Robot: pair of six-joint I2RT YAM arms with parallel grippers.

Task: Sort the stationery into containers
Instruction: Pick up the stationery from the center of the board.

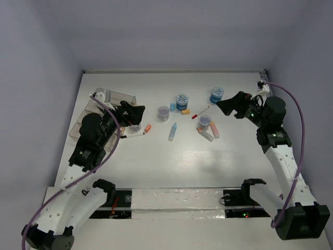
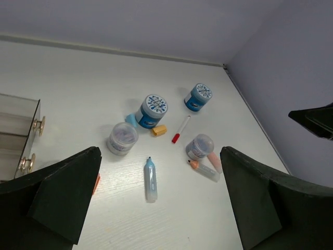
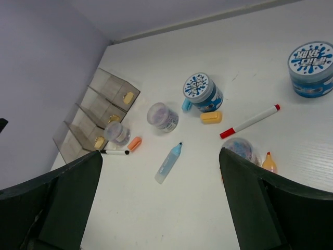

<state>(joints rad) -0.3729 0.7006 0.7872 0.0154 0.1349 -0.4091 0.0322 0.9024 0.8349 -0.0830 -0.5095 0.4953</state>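
My left gripper needs to tilt its fingers down next and lower them around the small clear tub by the containers, because the tub is on the tabletop below them.
The stationery lies loose mid-table: a blue marker, two blue-topped tubs, lilac tubs, a red-capped pen, and pink and orange markers. The clear containers stand in stepped rows at the left. My left gripper hangs open beside the containers, above a small clear tub. My right gripper hovers open right of the items. Neither holds anything.
An orange cap and a thin black-tipped pen lie near the left gripper. A yellow cap rests against one blue-topped tub. Grey walls close in the table at back and sides.
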